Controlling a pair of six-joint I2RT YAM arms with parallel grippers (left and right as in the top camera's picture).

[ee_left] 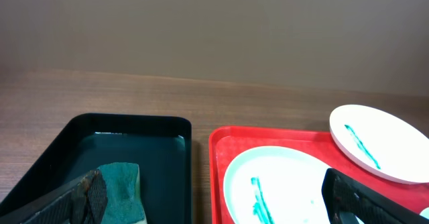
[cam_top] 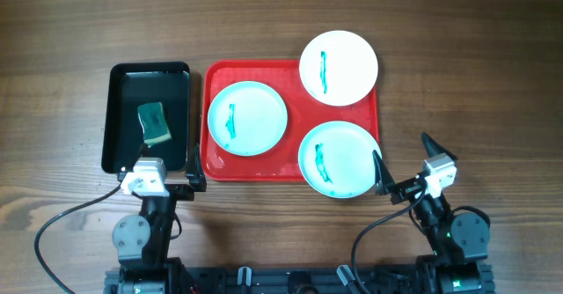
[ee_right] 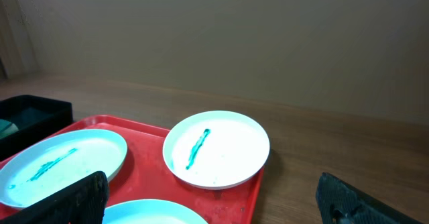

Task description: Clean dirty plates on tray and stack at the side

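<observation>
My left gripper moves outward next, then tips downward and lowers to the sponge [cam_top: 154, 124] [ee_left: 123, 192] in the black tray, since all plates are streaked.
The red tray [cam_top: 213, 158] lies mid-table with three plates. A white plate [cam_top: 347, 74] with a green streak overhangs its far right corner. A pale aqua plate [cam_top: 255, 118] with a green streak sits at its left. Another streaked aqua plate [cam_top: 347, 158] overhangs its near right corner. My left gripper [cam_top: 163, 180] is open and empty at the near edge of the black tray. My right gripper [cam_top: 406, 160] is open and empty, just right of the near aqua plate. The left wrist view shows the left aqua plate [ee_left: 288, 184] and the white plate [ee_left: 382, 140].
A narrower black tray [cam_top: 123, 109] stands left of the red tray and holds a green sponge [cam_top: 154, 123]. The sponge also shows in the left wrist view [ee_left: 120, 177]. Bare wooden table [cam_top: 475, 83] lies right of the red tray.
</observation>
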